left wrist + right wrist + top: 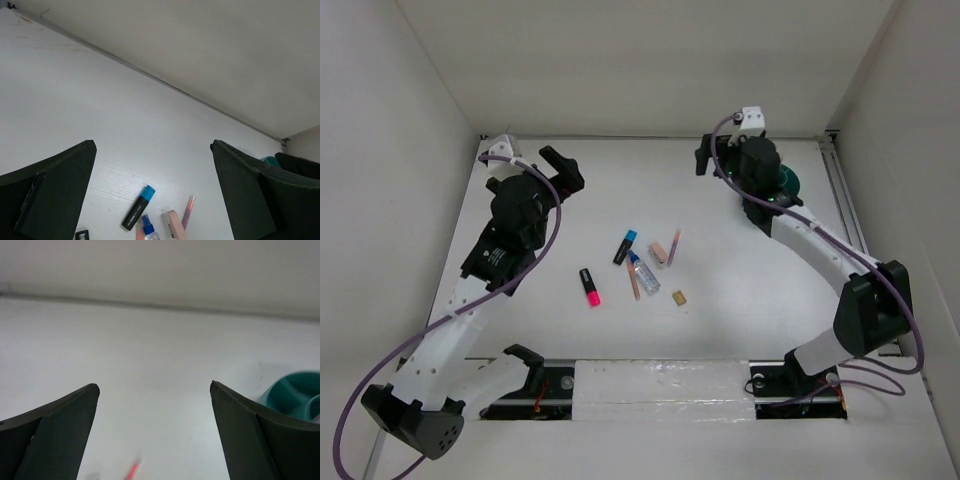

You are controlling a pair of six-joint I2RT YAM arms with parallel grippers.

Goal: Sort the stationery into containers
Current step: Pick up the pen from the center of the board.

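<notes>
The pen beside the pink stapler sticks out past it, so my right gripper needs to move back and down over the pen's outer end [677, 235] [134, 467] and close.
The stationery lies in a loose cluster mid-table: a blue-capped marker [626, 246] [137, 208], a pink-capped marker [590, 286], a clear blue-capped bottle [643, 272] [148, 230], a pink stapler [659, 250] [175, 225], a thin pen, another thin writing tool and a tan block [679, 297]. The teal organiser [790, 185] [292, 392] sits at the far right, mostly hidden under my right arm. My left gripper [563, 168] [152, 144] is open and empty, far left of the cluster. My right gripper [706, 160] [154, 385] is open and empty, just left of the organiser.
White walls enclose the table at the back and on both sides. A metal rail [840, 190] runs along the right edge beside the organiser. Both arm bases stand at the near edge.
</notes>
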